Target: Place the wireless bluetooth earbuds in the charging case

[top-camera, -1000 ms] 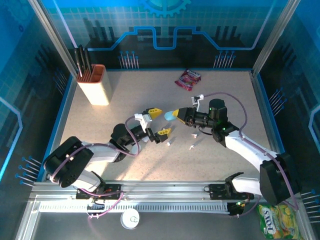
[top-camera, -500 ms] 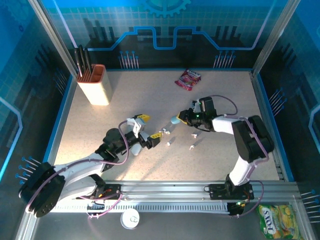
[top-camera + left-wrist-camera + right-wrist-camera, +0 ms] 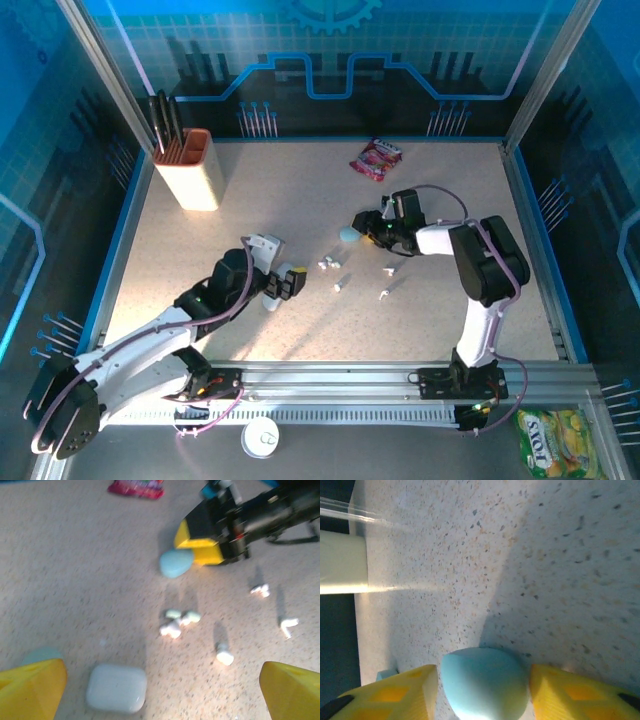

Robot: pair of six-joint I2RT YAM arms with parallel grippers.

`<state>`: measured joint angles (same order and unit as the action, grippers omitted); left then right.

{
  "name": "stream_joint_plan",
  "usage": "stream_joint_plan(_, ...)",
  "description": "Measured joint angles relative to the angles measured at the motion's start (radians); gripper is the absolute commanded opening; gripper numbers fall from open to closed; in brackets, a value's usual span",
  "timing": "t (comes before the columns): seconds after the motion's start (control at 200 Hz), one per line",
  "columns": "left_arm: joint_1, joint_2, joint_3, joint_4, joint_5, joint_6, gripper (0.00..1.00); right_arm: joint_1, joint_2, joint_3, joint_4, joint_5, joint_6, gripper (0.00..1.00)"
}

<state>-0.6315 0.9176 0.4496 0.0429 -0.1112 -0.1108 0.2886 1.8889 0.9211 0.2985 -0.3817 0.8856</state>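
My left gripper comes back and down next, open fingers astride the sides of the white pebble-shaped charging case (image 3: pixel 271 303), which lies below it and nearer my base.
Several tiny earbuds lie loose mid-table: a white and light-blue cluster (image 3: pixel 177 621) (image 3: pixel 327 263), and single white ones (image 3: pixel 224 655), (image 3: pixel 261 590), (image 3: pixel 288 626). A closed white charging case (image 3: pixel 116 687) lies flat far below the wide-apart yellow fingers of my left gripper (image 3: pixel 162 692) (image 3: pixel 285 283), nearer the left finger and untouched. A closed light-blue case (image 3: pixel 485 680) (image 3: pixel 349 235) rests on the table between the fingers of my right gripper (image 3: pixel 483 690) (image 3: pixel 366 230). A thin gap shows on each side of this case, so the right gripper is open.
A tan knife block (image 3: pixel 190 170) stands at the back left and a red snack packet (image 3: pixel 377 158) at the back centre. A pale blue rounded object (image 3: pixel 40 655) peeks from behind my left finger. Blue rails edge the tabletop.
My right gripper brought the light-blue case down onto the table and widened its jaws around it. My left arm drew back toward the near left, still high above the white case.
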Motion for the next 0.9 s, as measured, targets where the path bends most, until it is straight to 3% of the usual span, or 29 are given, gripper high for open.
stream_joint_plan(0.15, 0.0, 0.055, 0.089, -0.188, -0.048, -0.081, 0.99, -0.005, -0.145, -0.05, -0.097, 0.082, -0.071, 0.73)
stream_joint_plan(0.33, 0.0, 0.15, 0.189, -0.381, -0.06, -0.166, 0.97, -0.004, -0.352, -0.103, -0.203, 0.154, -0.17, 0.74)
stream_joint_plan(0.47, 0.0, 0.214, 0.221, -0.491, -0.057, -0.219, 0.79, -0.003, -0.456, -0.126, -0.267, 0.188, -0.217, 0.74)
stream_joint_plan(0.895, -0.002, 0.373, 0.239, -0.608, -0.007, -0.265, 0.65, -0.003, -0.505, -0.174, -0.329, 0.194, -0.232, 0.73)
